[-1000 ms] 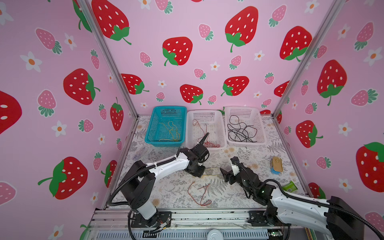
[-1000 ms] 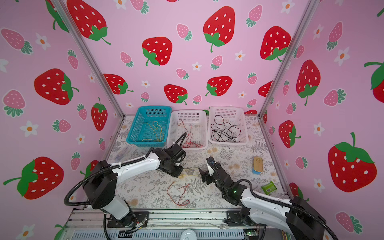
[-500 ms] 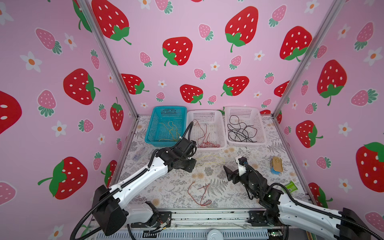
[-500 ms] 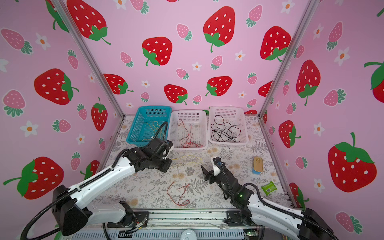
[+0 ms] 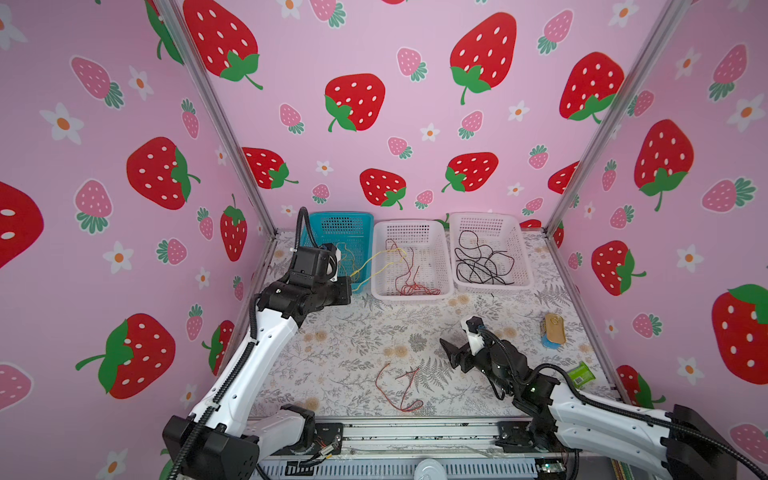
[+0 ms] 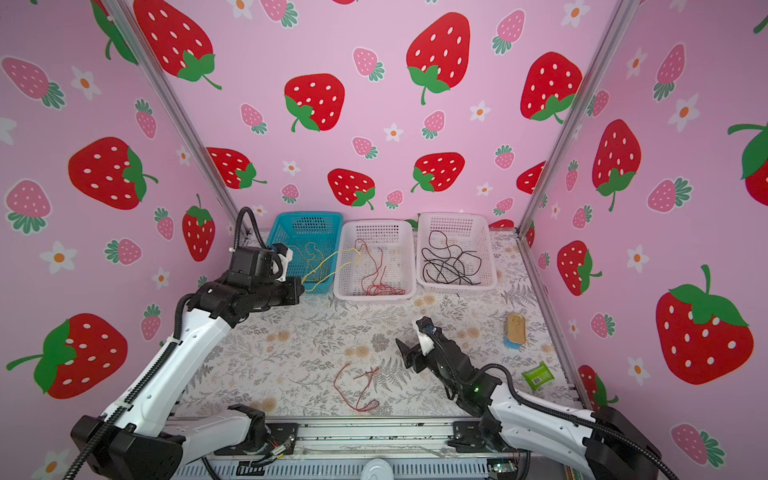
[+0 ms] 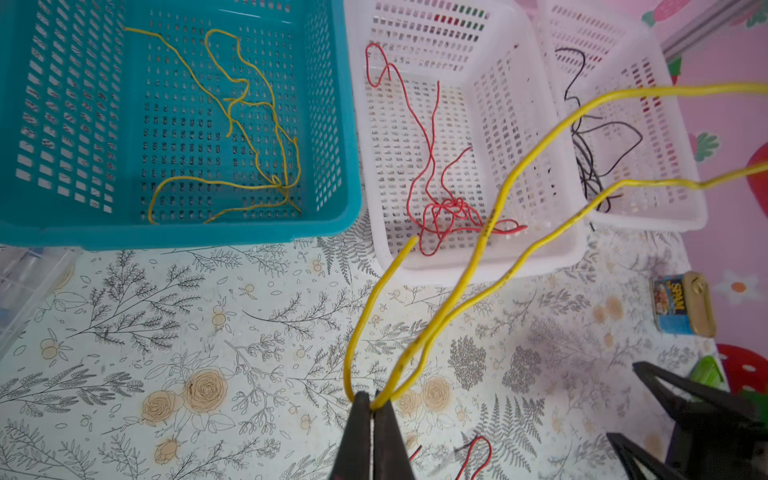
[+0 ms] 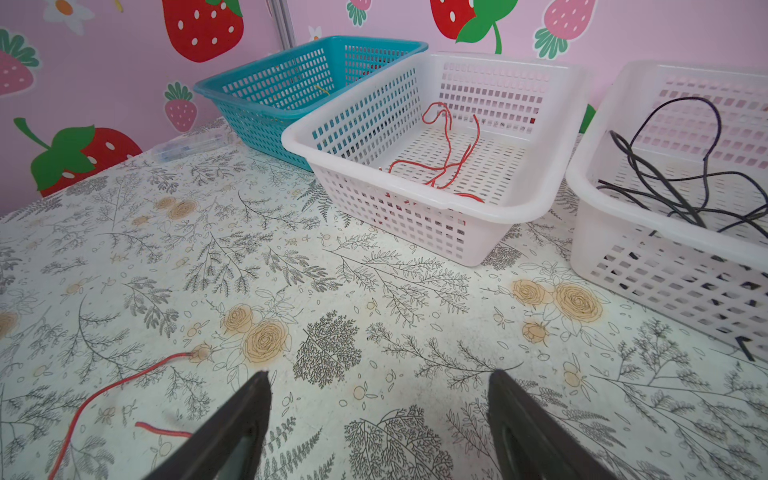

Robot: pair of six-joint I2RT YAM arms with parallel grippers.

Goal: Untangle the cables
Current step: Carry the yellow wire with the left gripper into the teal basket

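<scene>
My left gripper needs to move outward and down next, over the bottom of the blue basket, and let go of the yellow cable, because other yellow cables are in that basket.
My left gripper (image 5: pixel 347 286) (image 7: pixel 372 401) is shut on a yellow cable (image 5: pixel 376 264) (image 7: pixel 457 291) in front of the blue basket (image 5: pixel 357 218). The cable's loops reach out in the air over the middle white basket (image 5: pixel 411 226). More yellow cables (image 7: pixel 249 108) lie in the blue basket, red cables (image 5: pixel 411 282) in the middle one, and black cables (image 5: pixel 482 262) in the right white basket (image 5: pixel 486 218). A loose red cable (image 5: pixel 399 386) (image 8: pixel 104 390) lies on the table near the front. Just right of it, my right gripper (image 5: pixel 457 332) (image 8: pixel 378 376) stands open and empty above the table.
A Spam tin (image 5: pixel 555 330) and a green packet (image 5: pixel 582 372) lie by the right wall. A clear plastic piece (image 7: pixel 25 282) sits at the table's left edge beside the blue basket. Pink walls close in the left, back and right.
My left gripper has carried the yellow cable left and back, from mid-table to the blue basket's front. The right gripper has stayed open and has hardly moved.
</scene>
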